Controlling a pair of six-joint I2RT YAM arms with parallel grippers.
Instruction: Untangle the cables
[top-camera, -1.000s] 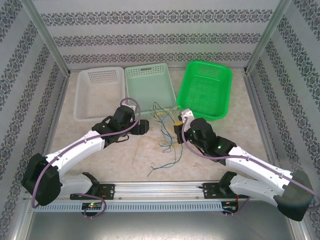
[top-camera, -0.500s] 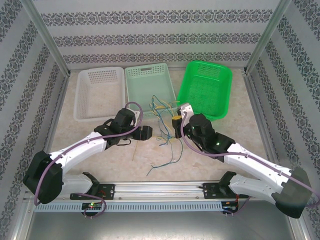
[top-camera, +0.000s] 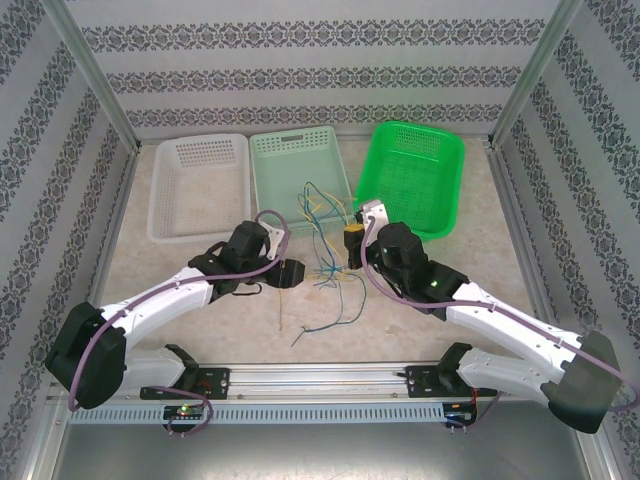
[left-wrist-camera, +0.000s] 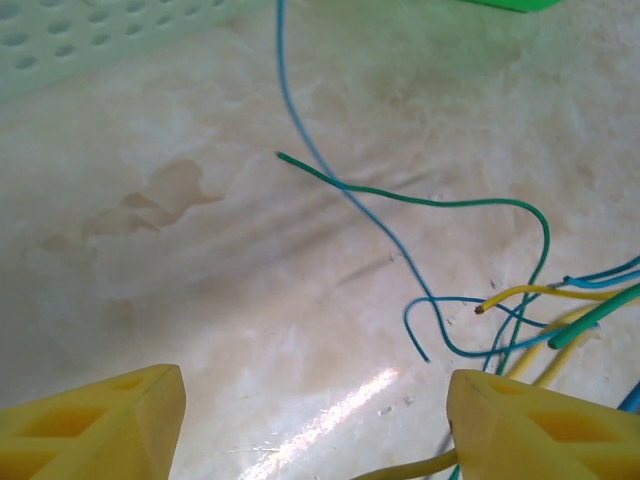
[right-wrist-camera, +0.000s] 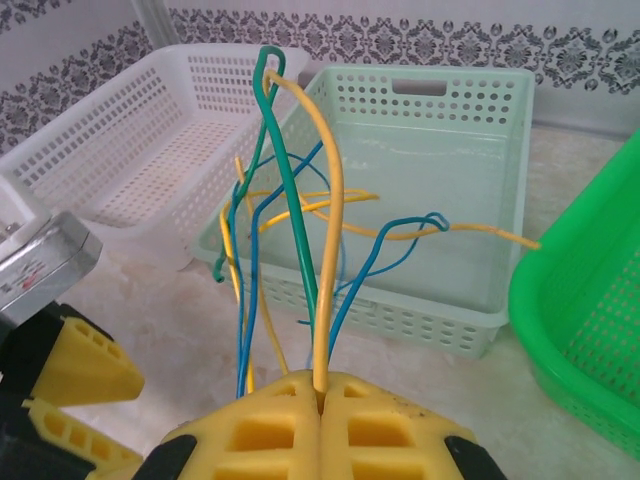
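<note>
Next, my right gripper needs to move back, tilt downward and lower over the trailing tails to release the cables, since their loops stand lifted before the pale green basket.
The cables (top-camera: 325, 228) form a loose bundle of yellow, blue and green wires in front of the baskets, their tails trailing on the table toward me (top-camera: 322, 322). My right gripper (top-camera: 352, 242) is shut on the cables; in the right wrist view a yellow wire (right-wrist-camera: 330, 240) and a green wire (right-wrist-camera: 290, 200) rise from the closed pads (right-wrist-camera: 322, 388), with blue loops (right-wrist-camera: 400, 245) hanging behind. My left gripper (top-camera: 290, 272) stands open just left of the bundle. Low over the table, the left gripper (left-wrist-camera: 315, 430) has a yellow wire (left-wrist-camera: 420, 466) running by its right finger (left-wrist-camera: 545, 430); green (left-wrist-camera: 440, 203) and blue (left-wrist-camera: 330, 170) strands lie ahead.
Three baskets stand in a row at the back: white (top-camera: 198, 185), pale green (top-camera: 298, 172) and bright green (top-camera: 412, 178). The pale green basket (right-wrist-camera: 420, 170) is right behind the lifted wires. Patterned walls close the table on three sides.
My right gripper has carried the bundle away from me, toward the baskets, and the tails dragged after it. My left gripper has moved right, closer to the bundle.
</note>
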